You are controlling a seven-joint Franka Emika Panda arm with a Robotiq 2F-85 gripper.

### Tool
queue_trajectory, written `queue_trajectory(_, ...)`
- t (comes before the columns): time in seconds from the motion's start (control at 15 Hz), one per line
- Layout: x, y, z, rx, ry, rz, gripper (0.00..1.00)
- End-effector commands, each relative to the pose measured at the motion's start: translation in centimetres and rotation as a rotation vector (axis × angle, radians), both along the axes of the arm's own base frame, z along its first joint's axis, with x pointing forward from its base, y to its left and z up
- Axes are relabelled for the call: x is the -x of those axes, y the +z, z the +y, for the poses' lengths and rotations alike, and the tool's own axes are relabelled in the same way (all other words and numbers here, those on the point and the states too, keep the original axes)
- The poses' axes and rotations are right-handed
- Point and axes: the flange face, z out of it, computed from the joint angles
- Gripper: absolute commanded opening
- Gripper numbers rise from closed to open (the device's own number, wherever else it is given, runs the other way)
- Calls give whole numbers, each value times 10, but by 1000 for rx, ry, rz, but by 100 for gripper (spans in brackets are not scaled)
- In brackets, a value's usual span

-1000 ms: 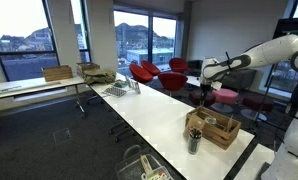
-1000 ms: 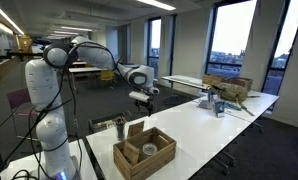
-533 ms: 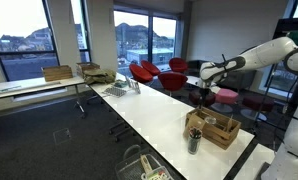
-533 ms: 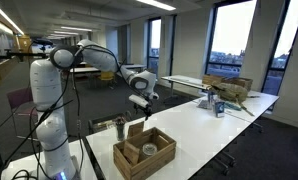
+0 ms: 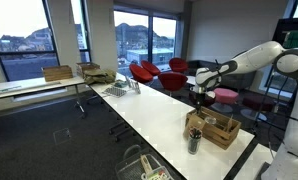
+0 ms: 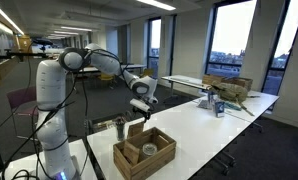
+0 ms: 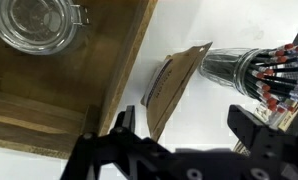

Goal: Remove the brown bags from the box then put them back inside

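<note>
My gripper comes down onto the thin top edge next, since the top edge of the brown bag (image 6: 136, 125) (image 7: 171, 82) below it points up between its open fingers.
A wooden box (image 5: 215, 128) stands near the end of the long white table; it also shows in an exterior view (image 6: 145, 153) and the wrist view (image 7: 59, 80). A flat brown bag (image 7: 171, 82) stands upright beside the box, between it and a glass pen cup (image 7: 251, 72); it shows in an exterior view (image 6: 136, 130). My gripper (image 7: 188, 125) is open and empty, hovering just above the bag's top edge. It shows above the box in both exterior views (image 5: 197, 96) (image 6: 139, 106). A glass jar (image 7: 31, 22) sits inside the box.
The pencil cup (image 5: 193, 140) holds many pencils with red erasers close beside the bag. A few small items stand further along the white table (image 5: 159, 115). Red chairs (image 5: 154, 72) stand behind. Another table carries wooden crates (image 6: 232, 88).
My gripper has come down and closer to the box, now low over the brown bag. It stays open. The bag and box have not moved.
</note>
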Motion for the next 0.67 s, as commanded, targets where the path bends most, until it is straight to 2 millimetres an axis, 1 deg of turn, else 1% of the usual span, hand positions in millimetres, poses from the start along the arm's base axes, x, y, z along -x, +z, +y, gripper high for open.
queue_trajectory(0.0,-10,-6,0,-72,59,-17,100)
queue_trajectory(0.33,-18,-24,4,-164,73,-1,100)
queue_trajectory(0.6,-22,-32,-1,-173,67,13,100)
